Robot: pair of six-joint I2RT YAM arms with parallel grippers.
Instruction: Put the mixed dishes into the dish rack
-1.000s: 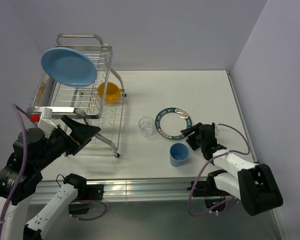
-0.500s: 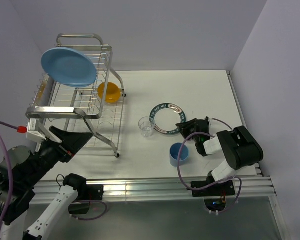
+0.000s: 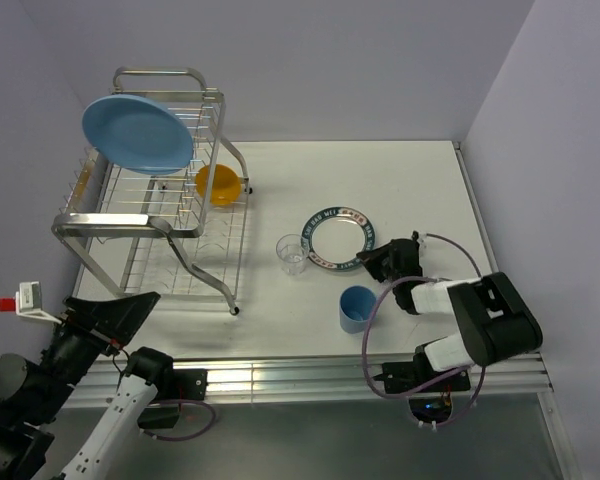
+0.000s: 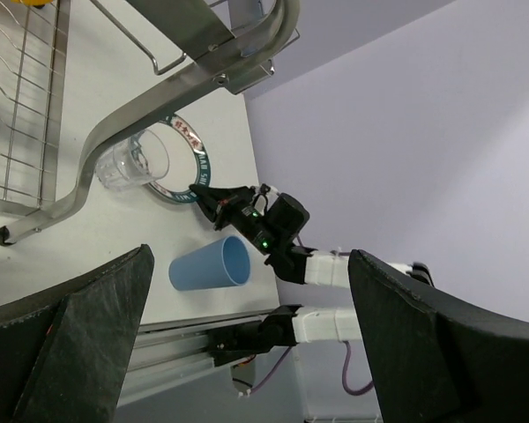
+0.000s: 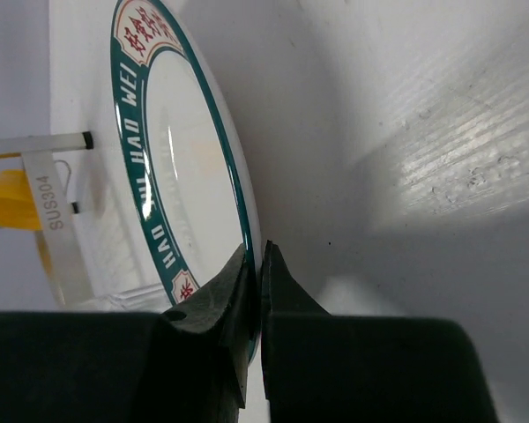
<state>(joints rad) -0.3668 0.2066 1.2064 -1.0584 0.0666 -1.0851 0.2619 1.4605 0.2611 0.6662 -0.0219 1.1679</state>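
Note:
The rack's free wires before the light-blue plate lie above my right gripper, left in the top view. I next need to raise it across, lower the plate and release.
The dish rack (image 3: 150,215) stands at the left, its bent silver frame (image 4: 163,110) also showing in the left wrist view. A light-blue plate (image 3: 137,132) leans on its upper tier, and an orange-yellow bowl (image 3: 218,184) sits at its right end. The white plate with the teal lettered rim (image 3: 342,239) (image 5: 181,167) lies mid-table. My right gripper (image 3: 378,262) (image 5: 257,264) is shut on its near-right rim. A clear glass (image 3: 293,252) (image 4: 134,161) stands left of that plate. The blue cup (image 3: 357,308) (image 4: 209,264) stands upright. My left gripper (image 3: 110,315) (image 4: 247,352) hangs open and empty at the near-left corner.
The white table (image 3: 420,190) ends at walls behind and on the right. Its metal front rail (image 3: 280,375) runs along the near edge. The right arm's cable (image 3: 470,255) loops over the table beside the plate.
My right gripper has closed onto the white plate's rim. The left arm has drawn back from the rack toward the near-left corner, staying open.

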